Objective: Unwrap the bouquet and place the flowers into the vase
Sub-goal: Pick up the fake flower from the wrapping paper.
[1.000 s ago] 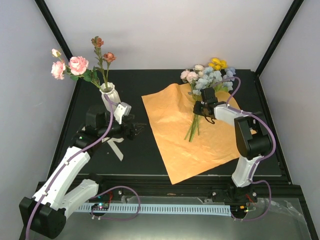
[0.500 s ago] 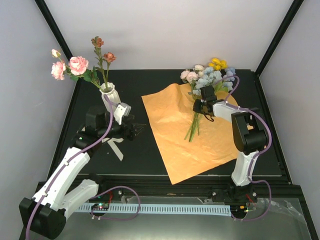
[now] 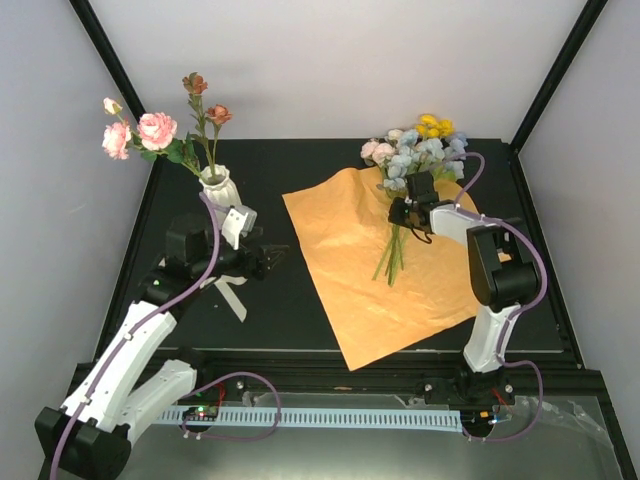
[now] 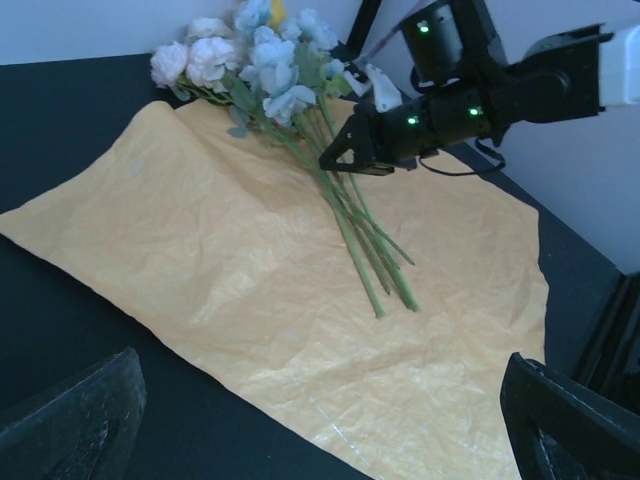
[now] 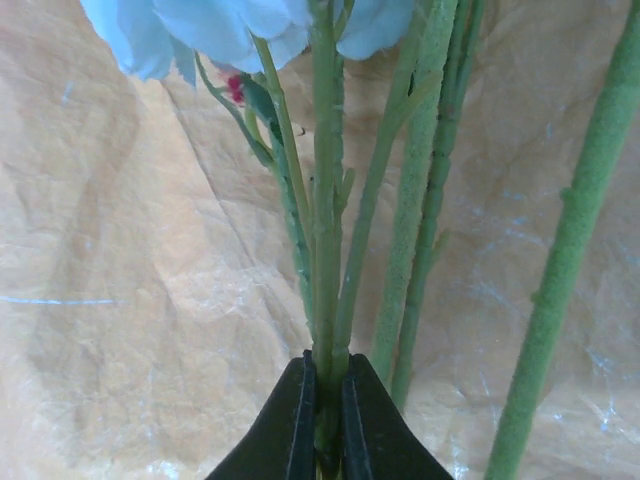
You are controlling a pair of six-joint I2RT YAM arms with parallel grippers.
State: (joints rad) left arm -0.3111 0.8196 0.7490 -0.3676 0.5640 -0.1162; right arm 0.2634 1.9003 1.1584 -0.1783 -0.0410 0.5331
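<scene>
The loose stem ends of the flowers lie below my left gripper, to its right in the top view. It moves across and down next, as my right gripper holds higher.
The orange paper (image 3: 370, 290) lies spread flat on the black table, so the bouquet is unwrapped. On it lie the loose flowers (image 3: 418, 152), with pale-blue, cream, pink and yellow heads at the far end and green stems (image 3: 392, 255) pointing toward me. My right gripper (image 3: 405, 215) is shut on two thin stems (image 5: 326, 300) just below the blue blooms (image 5: 250, 20); the left wrist view shows it too (image 4: 335, 160). The ribbed off-white vase (image 3: 218, 190) stands at the left, holding several pink flowers (image 3: 155, 130). My left gripper (image 3: 272, 260) hangs open beside the vase, holding nothing, its fingers (image 4: 80, 420) facing the paper (image 4: 250, 270).
A cream ribbon (image 3: 232, 292) lies on the table in front of the left gripper. Black frame posts (image 3: 110, 60) rise at the two back corners. The paper's near corner (image 3: 350, 360) reaches the table's front edge.
The right gripper's jaws have closed on the stems, and the bundle's stem ends have shifted slightly to the right. The left arm has drawn back a little toward its base.
</scene>
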